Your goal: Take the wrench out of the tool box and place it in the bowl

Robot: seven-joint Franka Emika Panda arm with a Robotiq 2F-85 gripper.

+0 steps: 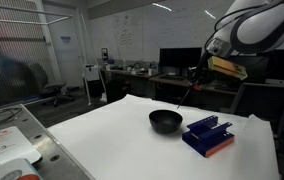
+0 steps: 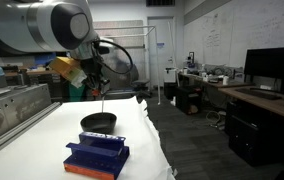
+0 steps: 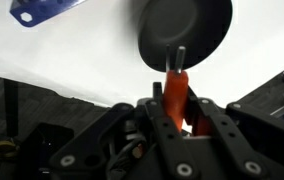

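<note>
The screwdriver goes down into the opening of the round black bowl point(image 1: 165, 122) next, before my gripper opens.
My gripper point(image 3: 178, 108) is shut on the slim red-orange screwdriver point(image 3: 175, 88), whose dark tip points out toward the round black bowl point(image 3: 187, 25). In both exterior views the gripper point(image 1: 199, 72) point(image 2: 96, 76) hangs above the white table, and the screwdriver point(image 1: 186, 95) point(image 2: 102, 97) dangles from it over the bowl point(image 1: 165, 122) point(image 2: 99, 123). The blue tool box point(image 1: 208, 135) point(image 2: 97, 155), with its red-orange edge strip, sits next to the bowl. It also shows in the wrist view's top left corner point(image 3: 44, 9).
The white table point(image 1: 112, 140) ends close beyond the bowl, with dark floor below in the wrist view. Desks with monitors point(image 1: 177, 62) and chairs stand behind. A grey bench point(image 2: 7, 110) lies beside the table.
</note>
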